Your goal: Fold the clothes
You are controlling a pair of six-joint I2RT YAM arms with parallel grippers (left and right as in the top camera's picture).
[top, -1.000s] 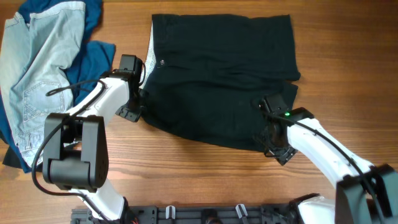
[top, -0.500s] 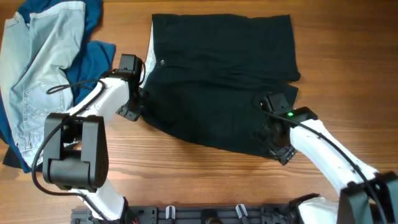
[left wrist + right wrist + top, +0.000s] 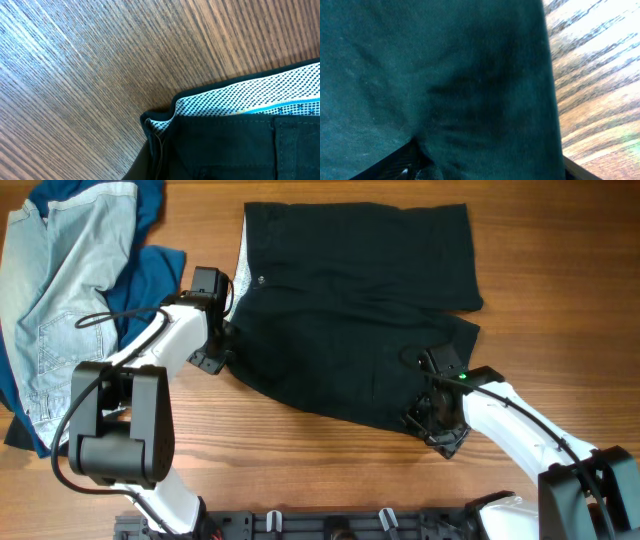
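Observation:
My left gripper has the corner of the waistband. I need to lift it next, carry it outward to the waistband's far end (image 3: pixel 249 216) and release it there, so the spread shorts are halved.
A pair of black shorts (image 3: pixel 350 300) lies spread on the wooden table, waistband to the left. My left gripper (image 3: pixel 222 345) is at the waistband's near left corner, shut on it. In the left wrist view the shorts (image 3: pixel 240 145) show a white dotted lining (image 3: pixel 250 102), and the corner fabric bunches toward the jaws. My right gripper (image 3: pixel 428 416) is at the near right hem, closing on the cloth. The dark fabric (image 3: pixel 445 75) covers the left and middle of the right wrist view, with bare wood at the right.
Light blue jeans (image 3: pixel 60 290) and a dark blue garment (image 3: pixel 155 265) lie heaped at the far left. Bare wood (image 3: pixel 300 460) runs along the front edge. A black rail (image 3: pixel 330 525) sits at the table's near edge.
My right gripper has shifted a little left and toward the front edge. The left arm has not moved.

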